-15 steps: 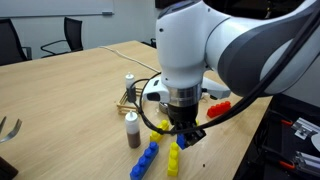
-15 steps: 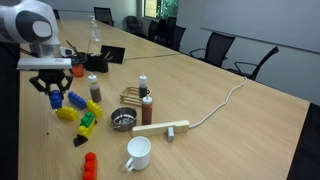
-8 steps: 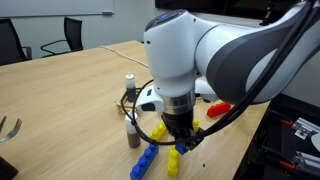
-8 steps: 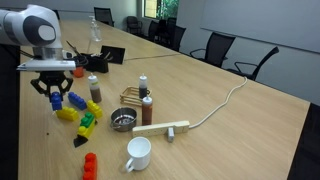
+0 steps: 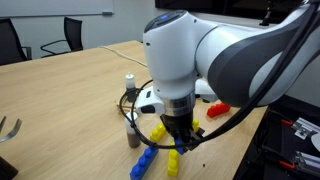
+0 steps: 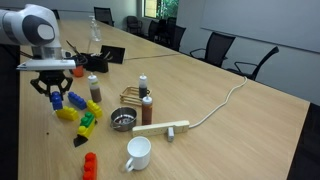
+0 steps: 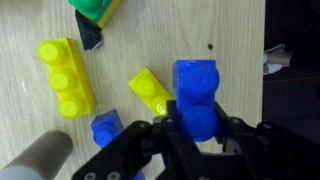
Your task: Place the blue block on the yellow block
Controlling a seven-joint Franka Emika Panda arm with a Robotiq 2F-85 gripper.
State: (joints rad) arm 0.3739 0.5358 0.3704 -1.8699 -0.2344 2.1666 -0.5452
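Observation:
Next, my gripper moves over the shorter yellow brick (image 7: 150,91), which lies at an angle to the blue block. It then turns into line and lowers the blue block onto the brick's studs.
My gripper (image 7: 197,128) is shut on the small dark-blue studded block (image 7: 196,88) and holds it well above the table, over the loose bricks. In both exterior views the gripper (image 5: 181,137) (image 6: 54,96) hangs over the brick cluster. The long yellow brick with one row of studs (image 7: 67,77) lies flat to the left of the held block, apart from it; it also shows in an exterior view (image 5: 173,160). A shorter yellow brick (image 7: 148,92) lies tilted, partly hidden behind the held block.
A long lighter blue brick (image 5: 145,163) lies beside the yellow ones. A green brick and a red brick (image 6: 90,163) lie nearby. Three bottles (image 6: 146,108), a metal strainer (image 6: 123,121), a white mug (image 6: 138,153) and a wooden bar (image 6: 162,128) stand further along.
The gripper with the blue block has come down a little and shifted slightly towards the yellow bricks over the last second. The bricks on the table have not moved.

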